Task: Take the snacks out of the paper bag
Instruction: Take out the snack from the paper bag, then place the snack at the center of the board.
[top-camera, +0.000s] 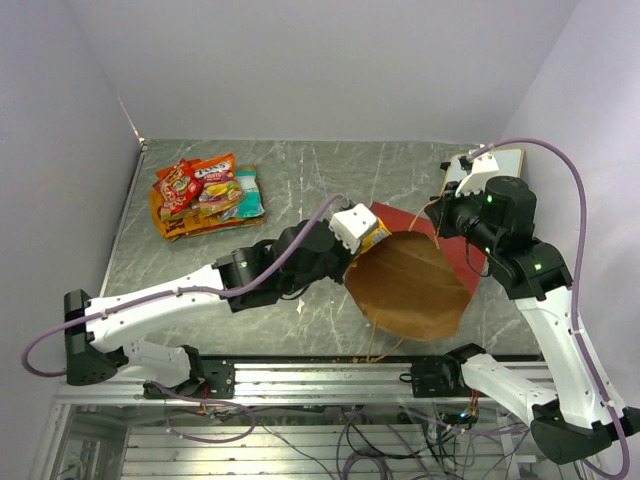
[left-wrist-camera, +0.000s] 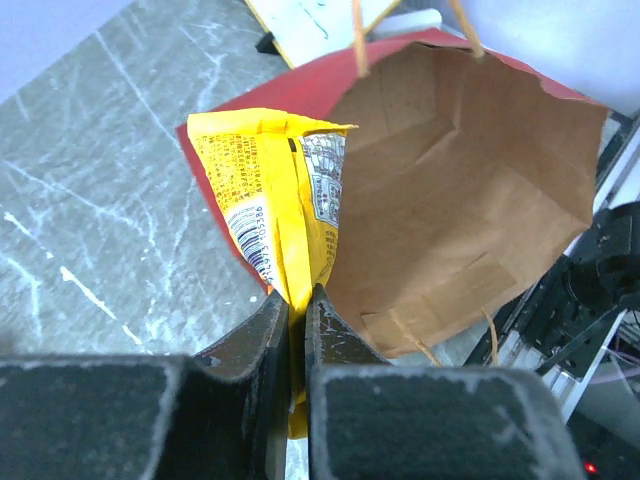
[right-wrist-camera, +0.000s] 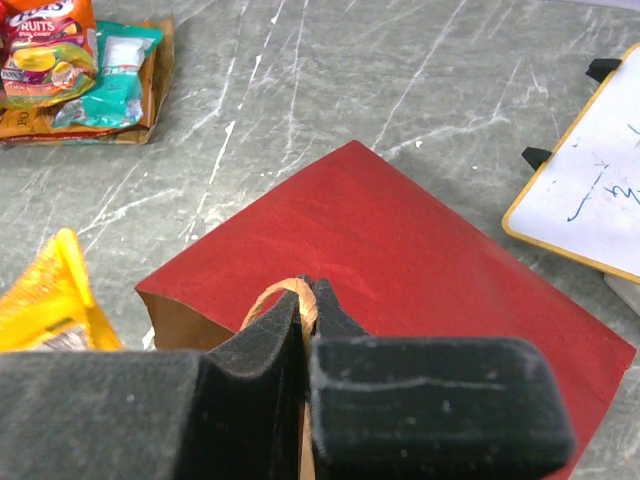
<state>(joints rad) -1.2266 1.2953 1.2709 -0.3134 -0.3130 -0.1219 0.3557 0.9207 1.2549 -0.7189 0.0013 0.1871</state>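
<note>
I need to swing my left gripper outward next, to the left in the top view, and let go of the yellow packet (left-wrist-camera: 275, 190) on the snack pile, because other snacks are gathered there.
The paper bag (top-camera: 410, 285) lies on its side, red outside (right-wrist-camera: 400, 250), with its brown mouth (left-wrist-camera: 460, 190) facing the near edge; no packet shows inside it. At the mouth's left rim my left gripper (left-wrist-camera: 297, 300) is shut on the bottom edge of a yellow snack packet (left-wrist-camera: 275, 190), also seen in the top view (top-camera: 376, 235). My right gripper (right-wrist-camera: 306, 292) is shut on the bag's tan twisted handle (right-wrist-camera: 268, 296) at the upper rim (top-camera: 437, 225). Several other snacks (top-camera: 205, 192) are piled at the far left.
A white wood-framed board (top-camera: 492, 163) lies at the far right behind the right arm, its corner near the bag (right-wrist-camera: 590, 200). The snack pile (right-wrist-camera: 75, 65) sits close to the left wall. Aluminium rails (top-camera: 330, 375) run along the near table edge.
</note>
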